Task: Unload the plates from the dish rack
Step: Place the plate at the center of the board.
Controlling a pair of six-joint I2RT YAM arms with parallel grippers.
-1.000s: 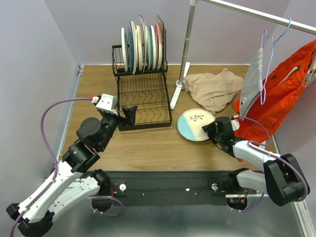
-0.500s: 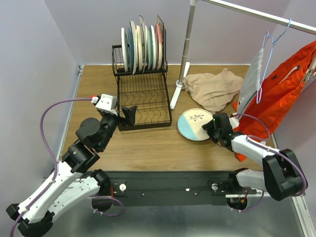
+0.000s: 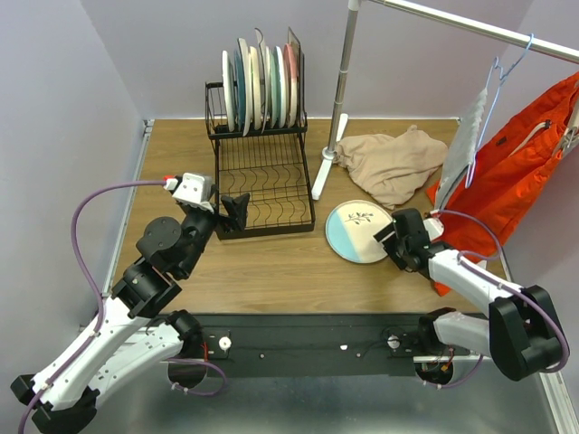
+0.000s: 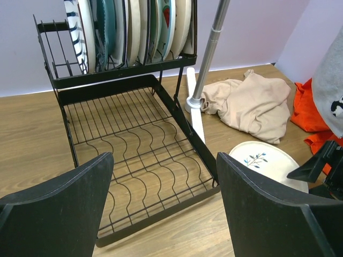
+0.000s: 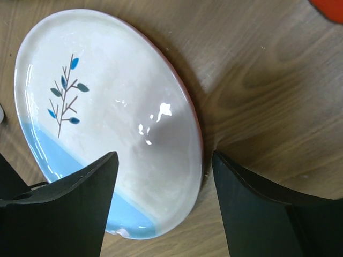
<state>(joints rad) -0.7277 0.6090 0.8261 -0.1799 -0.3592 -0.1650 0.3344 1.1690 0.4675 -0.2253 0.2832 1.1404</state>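
My left gripper should move outward and close on the plate's near rim (image 3: pixel 228 101) (image 4: pixel 87 40), since the striped plate ends the row and stands outward of that gripper.
The black wire dish rack (image 3: pixel 262 176) stands at the back left, and several plates (image 3: pixel 261 77) stand on edge in its upper basket. Its lower tray (image 4: pixel 134 144) holds nothing. A cream-blue plate with a twig motif (image 3: pixel 357 230) lies flat on the table to the right of the rack. My right gripper (image 3: pixel 391 239) is open at that plate's right rim. In the right wrist view its fingers straddle the plate's (image 5: pixel 107 118) edge without gripping, the right gripper (image 5: pixel 163 209) low over it. My left gripper (image 4: pixel 166 209) hangs wide open and empty before the rack's front edge.
A metal clothes-rail stand (image 3: pixel 336 99) rises just right of the rack. A beige cloth (image 3: pixel 393 163) lies bunched behind the plate. An orange garment (image 3: pixel 516 172) and a grey item on a hanger (image 3: pixel 470 145) hang at the right. Walls close the table's left and back.
My right gripper's jaws have spread apart and let go of the cream-blue plate, which now lies on the table. The right arm has drawn back slightly. The left arm has hardly moved.
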